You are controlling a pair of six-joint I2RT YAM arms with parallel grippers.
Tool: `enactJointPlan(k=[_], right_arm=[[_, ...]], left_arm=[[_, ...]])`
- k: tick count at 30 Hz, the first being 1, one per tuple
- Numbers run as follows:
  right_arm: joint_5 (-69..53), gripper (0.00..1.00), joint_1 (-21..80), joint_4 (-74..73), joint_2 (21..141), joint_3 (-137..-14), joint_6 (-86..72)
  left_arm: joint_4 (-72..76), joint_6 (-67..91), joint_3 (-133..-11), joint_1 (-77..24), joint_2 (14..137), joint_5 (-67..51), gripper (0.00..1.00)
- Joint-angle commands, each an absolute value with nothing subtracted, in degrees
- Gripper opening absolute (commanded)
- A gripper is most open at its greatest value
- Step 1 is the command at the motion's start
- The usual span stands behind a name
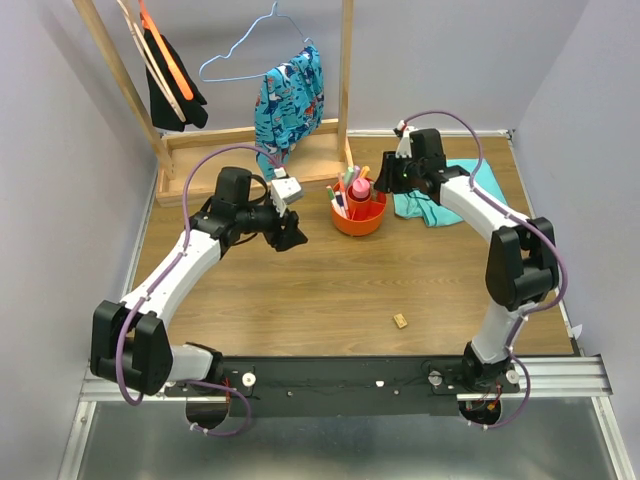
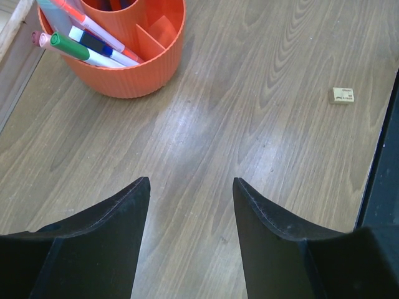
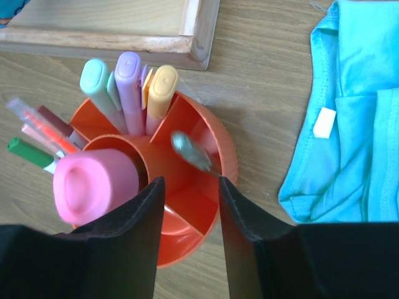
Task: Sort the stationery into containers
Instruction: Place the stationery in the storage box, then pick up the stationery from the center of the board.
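The robot's right gripper will next move back and down to the tan eraser, which is still alone on bare table outside the bowl [image 1: 358, 214].
The round orange-red bowl [image 1: 358, 214] stands at the table's back centre and holds stationery. In the right wrist view the bowl [image 3: 227, 156] has a pink bottle [image 3: 93, 184] in its middle cup, green [image 3: 96, 81], purple [image 3: 128, 78] and yellow [image 3: 161, 87] highlighters in one compartment, and thin pens [image 3: 37, 134] in another. A blurred grey-green item [image 3: 193, 152] is in a further compartment, just off the fingers. My right gripper [image 3: 190, 180] is open right above the bowl. My left gripper [image 2: 191, 180] is open and empty over bare table, near the bowl [image 2: 124, 75]. The tan eraser [image 1: 401, 320] lies on the table.
A teal cloth [image 1: 440, 200] lies right of the bowl. The wooden rack base [image 1: 250, 150] runs along the back, with hangers and a patterned garment [image 1: 290, 100] above it. The eraser also shows in the left wrist view [image 2: 341, 95].
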State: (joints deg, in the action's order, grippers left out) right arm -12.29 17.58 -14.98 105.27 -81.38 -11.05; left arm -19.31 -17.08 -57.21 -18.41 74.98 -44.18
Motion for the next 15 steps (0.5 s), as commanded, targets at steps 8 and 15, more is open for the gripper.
enactJointPlan(k=[8, 15], right_arm=[[-11.9, 0.5, 17.9, -26.2, 88.1, -67.7, -9.8], [-19.2, 0.51, 19.1, -32.8, 80.3, -52.7, -14.9]], left_arm=[[-17.3, -15.6, -54.4, -17.2, 70.5, -46.1, 0.65], [-16.8, -15.0, -53.0, -16.9, 69.3, -47.0, 0.65]])
